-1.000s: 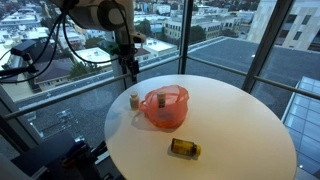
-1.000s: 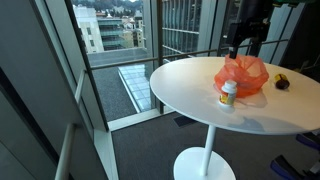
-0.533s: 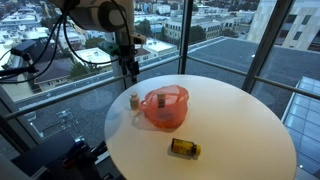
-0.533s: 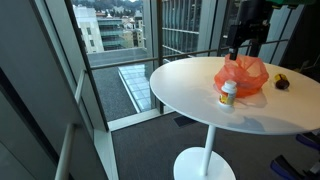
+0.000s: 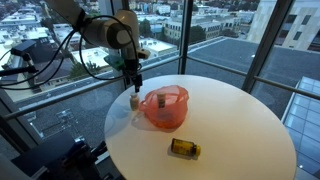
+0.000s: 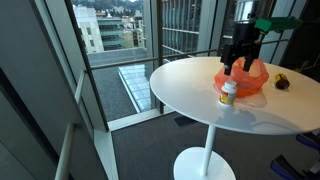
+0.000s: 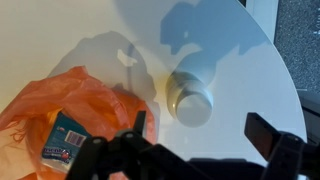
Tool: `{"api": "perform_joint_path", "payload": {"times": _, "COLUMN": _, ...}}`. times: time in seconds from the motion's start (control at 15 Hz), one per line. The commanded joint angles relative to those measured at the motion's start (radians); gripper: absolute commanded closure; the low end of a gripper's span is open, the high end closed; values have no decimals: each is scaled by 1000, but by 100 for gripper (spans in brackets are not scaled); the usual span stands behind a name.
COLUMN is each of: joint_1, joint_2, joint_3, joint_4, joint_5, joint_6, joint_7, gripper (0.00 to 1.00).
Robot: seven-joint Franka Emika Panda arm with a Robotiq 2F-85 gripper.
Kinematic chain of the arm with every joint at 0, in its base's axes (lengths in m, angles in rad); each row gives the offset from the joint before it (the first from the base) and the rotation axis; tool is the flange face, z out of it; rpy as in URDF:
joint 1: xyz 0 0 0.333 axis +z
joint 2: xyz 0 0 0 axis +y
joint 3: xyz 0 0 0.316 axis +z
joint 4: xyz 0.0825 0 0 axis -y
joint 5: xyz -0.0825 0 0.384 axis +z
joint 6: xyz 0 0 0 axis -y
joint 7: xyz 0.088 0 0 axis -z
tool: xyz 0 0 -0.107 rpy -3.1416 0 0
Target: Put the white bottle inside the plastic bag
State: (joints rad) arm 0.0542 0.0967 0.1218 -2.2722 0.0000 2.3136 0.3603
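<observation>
I will lower my gripper to the white bottle's cap (image 7: 192, 101) with one finger on each side, because the bottle is standing upright with its cap facing up.
The white bottle (image 5: 134, 100) stands upright on the round white table (image 5: 230, 120), just beside the orange plastic bag (image 5: 166, 108). It also shows in an exterior view (image 6: 229, 92) next to the bag (image 6: 246, 76). My gripper (image 5: 135, 80) hangs open and empty just above the bottle, also seen in an exterior view (image 6: 236, 68). In the wrist view the bottle cap (image 7: 192, 101) lies just ahead of my open fingers (image 7: 203, 130), and the bag (image 7: 70, 100) lies to the left with a blue-labelled item inside.
A yellow-brown bottle (image 5: 185, 148) lies on its side nearer the table's front edge, also visible in an exterior view (image 6: 282, 82). Glass walls and a window frame stand close behind the table.
My gripper has come down and shifted slightly, from well above the table to just over the white bottle. The bottle and bag have not moved.
</observation>
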Motion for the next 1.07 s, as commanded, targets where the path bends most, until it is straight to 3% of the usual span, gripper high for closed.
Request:
{"api": "perform_joint_path", "payload": {"times": 0.0, "joint_1": 23, "joint_2": 49, "joint_3": -25, "joint_4": 5, "joint_5": -14, "joint_6": 58, "joint_7": 17, "gripper": 0}}
{"api": "perform_joint_path", "payload": {"times": 0.47, "joint_1": 51, "joint_2": 103, "joint_3": -41, "joint_4": 5, "joint_5": -12, "joint_6": 97, "joint_7": 16, "gripper": 0}}
{"api": "perform_joint_path", "payload": {"times": 0.53, "joint_1": 54, "joint_2": 107, "joint_3": -42, "joint_4": 6, "joint_5": -12, "joint_6": 99, "joint_7": 15, "gripper": 8}}
{"api": "perform_joint_path", "payload": {"times": 0.6, "joint_1": 57, "joint_2": 110, "joint_3": -44, "joint_4": 7, "joint_5": -14, "joint_6": 100, "joint_7": 16, "gripper": 28}}
{"api": "perform_joint_path", "payload": {"times": 1.0, "joint_1": 73, "joint_2": 104, "joint_3": -56, "joint_4": 7, "joint_5": -36, "joint_6": 128, "joint_7": 29, "gripper": 75}}
